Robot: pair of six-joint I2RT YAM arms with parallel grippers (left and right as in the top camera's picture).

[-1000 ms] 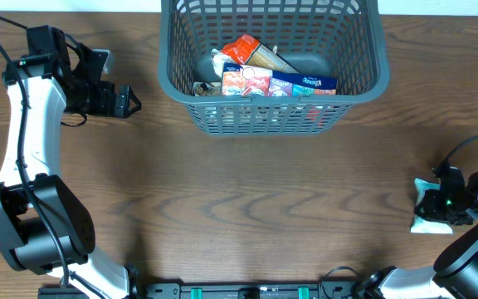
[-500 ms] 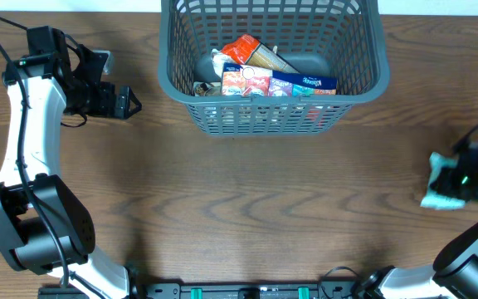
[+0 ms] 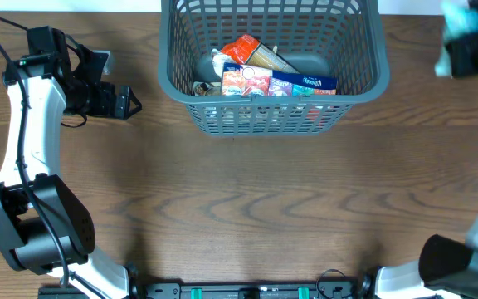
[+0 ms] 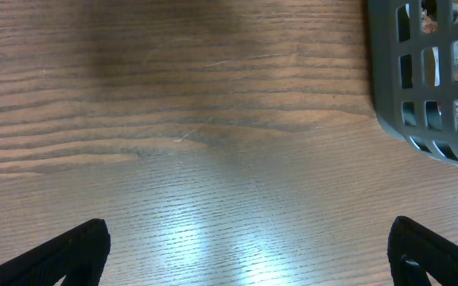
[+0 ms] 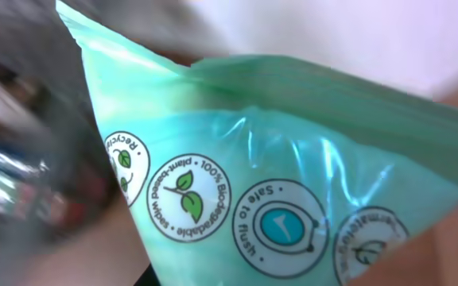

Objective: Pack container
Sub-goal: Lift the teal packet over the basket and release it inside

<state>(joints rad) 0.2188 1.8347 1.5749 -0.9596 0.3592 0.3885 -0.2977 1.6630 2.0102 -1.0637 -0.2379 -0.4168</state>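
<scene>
My right gripper carries the wipes pack left in the overhead view next, down into the free room beside the tan snack package in the basket (image 3: 272, 66).
The container, a dark grey-blue mesh basket (image 3: 272, 66), stands at the top centre with several snack packages (image 3: 260, 71) inside; its corner shows in the left wrist view (image 4: 428, 79). My right gripper (image 3: 471, 46) is at the top right, raised beside the basket, shut on a mint-green wipes pack (image 3: 456, 25) that fills the right wrist view (image 5: 277, 183); its fingers are hidden by the pack. My left gripper (image 3: 127, 101) is open and empty left of the basket, its fingertips low over bare wood (image 4: 245, 262).
The wooden table (image 3: 247, 208) spreads below the basket. The left arm's base sits at the lower left (image 3: 31, 224), the right arm's base at the lower right (image 3: 463, 257).
My right gripper has lifted the green wipes pack off the table at the right edge and carried it up and back toward the basket's right side. The left arm has not moved.
</scene>
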